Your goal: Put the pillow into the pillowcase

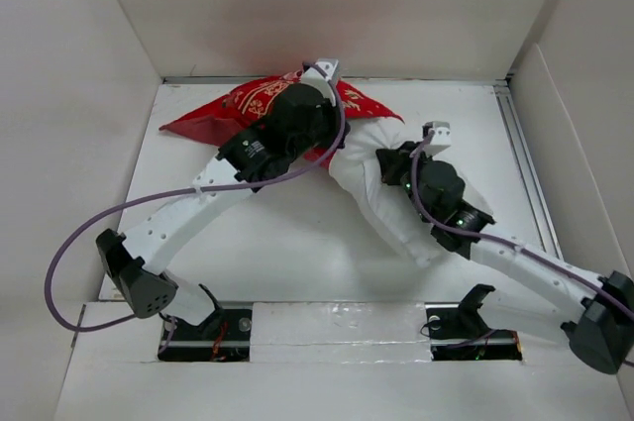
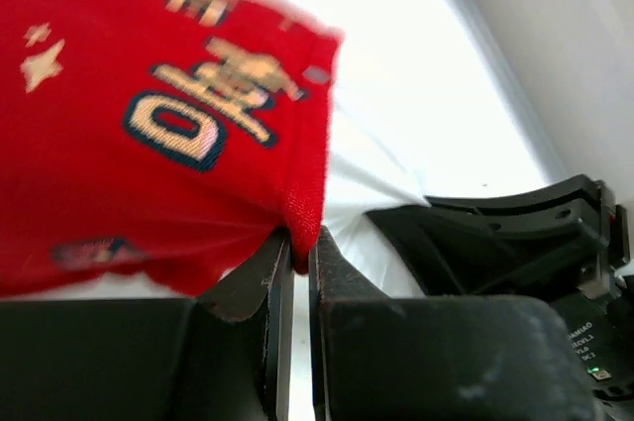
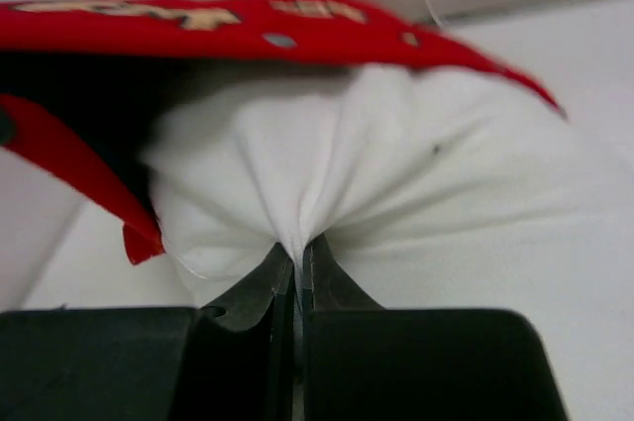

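Note:
The pillow's far end already lies under the red cloth, so my right gripper draws back beside the case's open edge point(image 1: 368, 119) point(image 3: 362, 56) next and releases the fold.
The red pillowcase point(image 1: 260, 101) with gold print lies at the back of the table, its open edge lifted. My left gripper point(image 2: 300, 243) is shut on that red edge point(image 2: 297, 193), holding it up. The white pillow point(image 1: 381, 188) lies slanted from the case's mouth toward the front right, its far end under the red cloth point(image 3: 248, 20). My right gripper point(image 3: 299, 255) is shut on a pinched fold of the pillow's fabric point(image 3: 327, 163), which puckers into the jaws. In the top view the right gripper point(image 1: 393, 165) sits on the pillow's upper part.
White walls box in the table point(image 1: 287, 243) at the back and on both sides. A metal rail point(image 1: 525, 163) runs along the right edge. A purple cable point(image 1: 89, 233) loops off the left arm at the left.

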You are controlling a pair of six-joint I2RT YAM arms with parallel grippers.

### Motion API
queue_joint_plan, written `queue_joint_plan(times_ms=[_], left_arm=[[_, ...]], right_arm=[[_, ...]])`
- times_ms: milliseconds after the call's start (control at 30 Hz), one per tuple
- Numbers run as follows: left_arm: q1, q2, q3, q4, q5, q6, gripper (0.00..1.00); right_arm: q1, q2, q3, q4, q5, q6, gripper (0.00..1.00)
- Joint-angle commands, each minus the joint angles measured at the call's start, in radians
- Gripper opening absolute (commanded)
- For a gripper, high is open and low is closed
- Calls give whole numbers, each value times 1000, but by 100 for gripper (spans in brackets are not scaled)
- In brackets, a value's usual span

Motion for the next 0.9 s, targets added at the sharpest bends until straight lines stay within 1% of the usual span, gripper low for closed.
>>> queue_joint_plan(times_ms=[0, 33, 100, 133, 167, 233, 300, 367, 400, 433, 467, 533, 633, 700, 800, 867], left_arm=[[-29, -7, 169, -47, 186, 14, 0], [-41, 16, 215, -58, 231, 14, 0], [-51, 39, 250, -79, 279, 14, 0], [-51, 59, 259, -80, 325, 1, 0], [-60, 59, 244, -80, 342, -9, 0], [-72, 81, 221, -55, 365, -29, 0], [-115, 91, 180, -34, 365, -38, 0], [-156, 111, 180, -24, 374, -38, 0], [-196, 128, 204, -24, 374, -38, 0], [-210, 128, 215, -33, 385, -47, 0], [-219, 137, 224, -34, 399, -47, 0], [-219, 128, 224, -17, 455, -56, 0], [-219, 96, 200, 41, 586, -79, 0], [-229, 87, 174, 77, 659, -79, 0], [-229, 99, 105, 101, 687, -88, 0], [-229, 134, 65, 117, 687, -88, 0]], right_arm=[[24, -96, 27, 244, -59, -17, 0], [36, -107, 27, 258, -49, -17, 0], [48, -107, 27, 283, -30, -17, 0], [62, -93, 27, 312, -14, -17, 0], [76, -93, 27, 324, 28, -3, 0], [76, -82, 12, 376, 46, 9, 0], [103, -58, -13, 385, 118, 18, 0], [117, -36, -42, 437, 184, 49, 0], [117, -36, -62, 462, 242, 49, 0], [129, -36, -114, 499, 262, 49, 0], [139, -68, -141, 582, 283, 60, 0], [177, -102, -216, 634, 413, 82, 0], [201, -141, -254, 657, 562, 129, 0], [211, -156, -286, 712, 592, 139, 0], [220, -167, -340, 828, 592, 161, 0], [220, -153, -349, 856, 545, 161, 0]])
